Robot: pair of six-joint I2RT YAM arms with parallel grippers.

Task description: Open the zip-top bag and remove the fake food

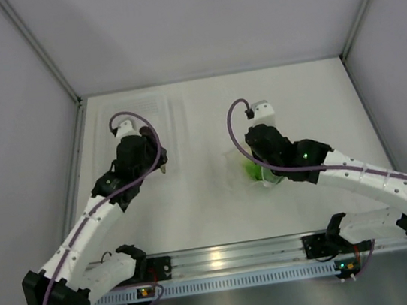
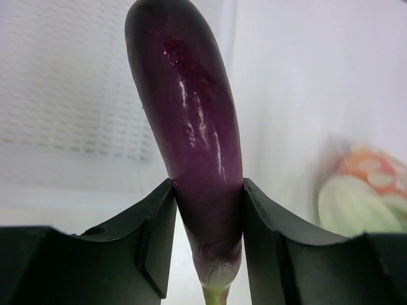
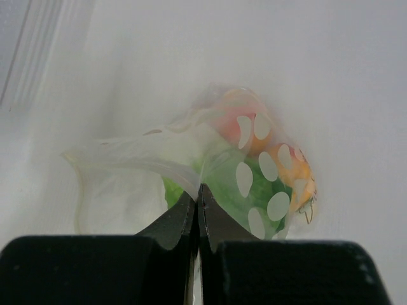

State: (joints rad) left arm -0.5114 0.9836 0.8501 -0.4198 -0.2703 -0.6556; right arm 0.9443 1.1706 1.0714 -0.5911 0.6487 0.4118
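Observation:
The eggplant (image 2: pixel 191 114) is only at the edge of the clear tray, so my left gripper will next carry it outward over the middle of the tray and lower it inside.
My left gripper (image 2: pixel 206 185) is shut on the slim purple eggplant (image 2: pixel 191 114), near its stem end, and holds it out of the bag. In the top view this gripper (image 1: pixel 161 166) hangs at the near right edge of the clear tray. My right gripper (image 3: pixel 198 189) is shut on the rim of the zip-top bag (image 3: pixel 254 171), clear plastic with white dots, which lies open on the table. Inside it I see the green lettuce (image 3: pixel 222 184) and an orange-yellow fruit (image 3: pixel 294 170). In the top view the right gripper (image 1: pixel 255 166) sits over the bag (image 1: pixel 249 172) at mid table.
A rigid clear rectangular tray (image 1: pixel 137 109) stands at the back left; its surface, full of small holes, fills the upper left of the left wrist view (image 2: pixel 63 95). The bag shows blurred at the right of that view (image 2: pixel 362 190). White walls close in the table on three sides.

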